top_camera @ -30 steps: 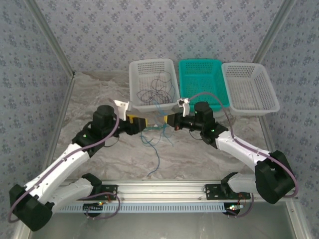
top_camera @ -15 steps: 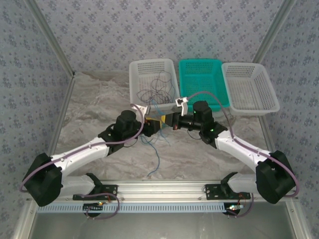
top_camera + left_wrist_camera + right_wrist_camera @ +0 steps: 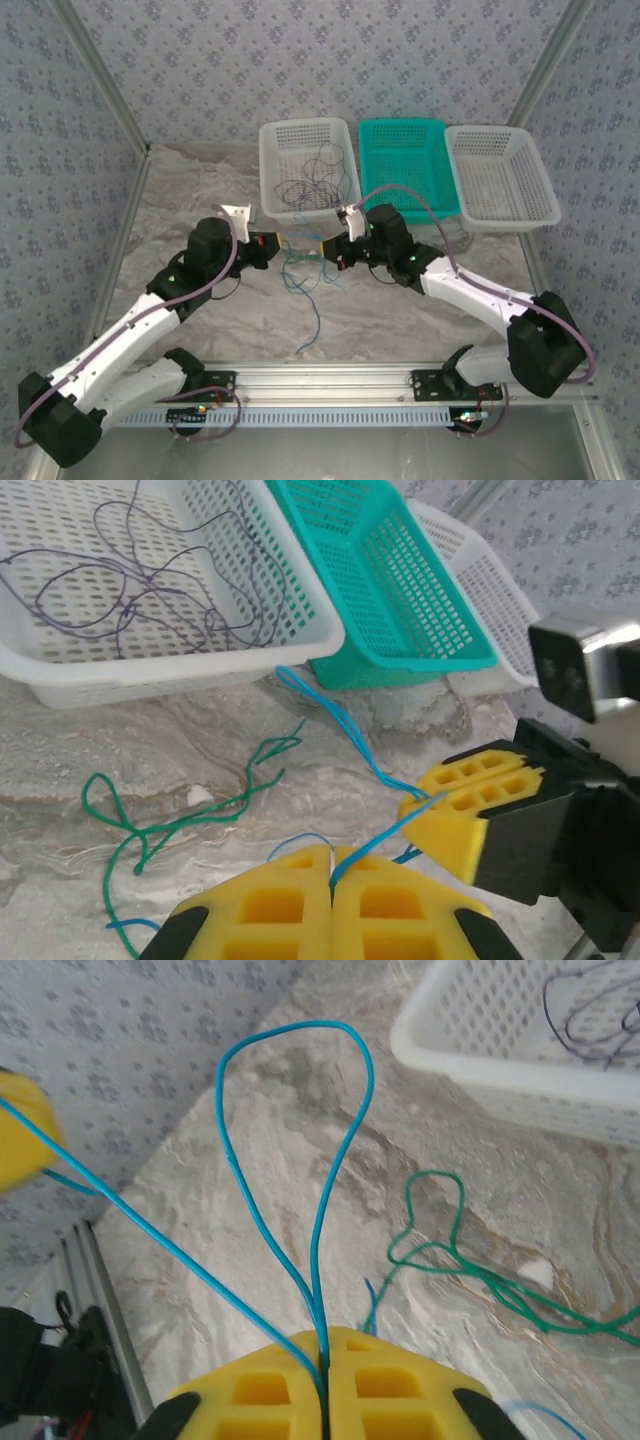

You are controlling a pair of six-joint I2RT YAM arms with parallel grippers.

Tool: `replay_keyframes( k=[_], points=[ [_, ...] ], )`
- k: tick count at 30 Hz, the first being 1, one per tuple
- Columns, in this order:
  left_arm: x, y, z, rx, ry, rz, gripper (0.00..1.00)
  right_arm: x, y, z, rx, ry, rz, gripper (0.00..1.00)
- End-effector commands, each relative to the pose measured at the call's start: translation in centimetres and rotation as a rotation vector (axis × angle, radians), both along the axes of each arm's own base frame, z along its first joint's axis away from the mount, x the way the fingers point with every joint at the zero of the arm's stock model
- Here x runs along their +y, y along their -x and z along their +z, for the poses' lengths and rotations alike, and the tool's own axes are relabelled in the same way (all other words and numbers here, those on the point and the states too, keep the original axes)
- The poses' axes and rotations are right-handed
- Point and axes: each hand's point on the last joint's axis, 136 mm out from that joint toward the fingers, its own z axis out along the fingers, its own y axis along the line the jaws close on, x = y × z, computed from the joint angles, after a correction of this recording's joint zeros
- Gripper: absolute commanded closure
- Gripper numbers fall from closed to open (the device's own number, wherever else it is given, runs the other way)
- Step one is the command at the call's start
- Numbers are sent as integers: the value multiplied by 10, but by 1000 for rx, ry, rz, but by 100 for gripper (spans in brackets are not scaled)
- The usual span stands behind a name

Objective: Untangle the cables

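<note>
The teal basket is empty and stands beside the basket of dark cables, so my left gripper will rise and move outward over the teal basket [image 3: 385, 575] to release the blue cable [image 3: 340, 720] there.
Both grippers hold the cables above the marble table in front of the baskets. My left gripper [image 3: 280, 245] [image 3: 331, 865] is shut on a thin blue cable [image 3: 340, 720] that runs taut to my right gripper's yellow fingers [image 3: 465, 800]. My right gripper [image 3: 328, 250] [image 3: 322, 1345] is shut on the same blue cable [image 3: 300, 1024], which loops up out of its pads. Another blue cable lies on the table toward the near edge. A teal-green cable [image 3: 200, 815] [image 3: 500, 1285] lies loose on the table below. Dark cables [image 3: 150, 590] lie in the left white basket.
Three baskets stand in a row at the back: a white one [image 3: 268, 170], a teal one [image 3: 440, 170] and another white one [image 3: 540, 190]. An aluminium rail [image 3: 330, 380] runs along the near edge. Patterned walls close in both sides.
My left gripper reached right to the right gripper, shut on the blue cable and pulled back left. The right gripper shifted slightly left and toward the near edge.
</note>
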Motion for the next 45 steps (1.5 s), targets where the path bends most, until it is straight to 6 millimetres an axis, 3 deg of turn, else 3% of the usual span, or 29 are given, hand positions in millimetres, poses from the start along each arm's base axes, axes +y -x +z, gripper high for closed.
replay_keyframes(
  k=[1,4,7,9,14,20,23,26,28,31,36,42,43,45],
  points=[
    [7,-16,60,-156,88,36,100,-40,16,-78,194,219,-60,67],
    [-18,-14,75,-188,113,-53,100,-40,18,-78,183,234,-49,64],
    [-28,-18,88,-210,90,-70,100,-51,16,-82,172,273,-90,82],
    [-28,-21,99,-230,89,-62,100,-57,17,-82,162,278,-107,83],
    [-40,-21,147,-334,111,-112,100,-67,20,-70,105,240,-147,72],
    [-69,-30,219,-492,133,-191,100,-76,25,-52,19,167,-187,68],
    [-86,-41,247,-551,152,-210,100,-96,23,-43,-6,163,-290,65],
    [-110,-63,255,-573,160,-231,100,-140,19,-31,-33,196,-529,60],
    [-130,-85,252,-566,173,-236,100,-182,22,-29,-8,215,-751,53],
    [-159,-119,242,-558,185,-232,100,-205,36,-28,1,201,-834,51],
    [-207,-177,207,-549,172,-213,100,-213,56,-28,34,140,-846,50],
    [-262,-245,133,-457,120,-204,100,-213,66,-21,42,110,-822,50],
    [-269,-253,123,-441,113,-204,94,-213,67,-17,37,111,-814,50],
    [-275,-264,110,-430,102,-189,60,-212,67,-12,29,112,-801,49]
  ],
)
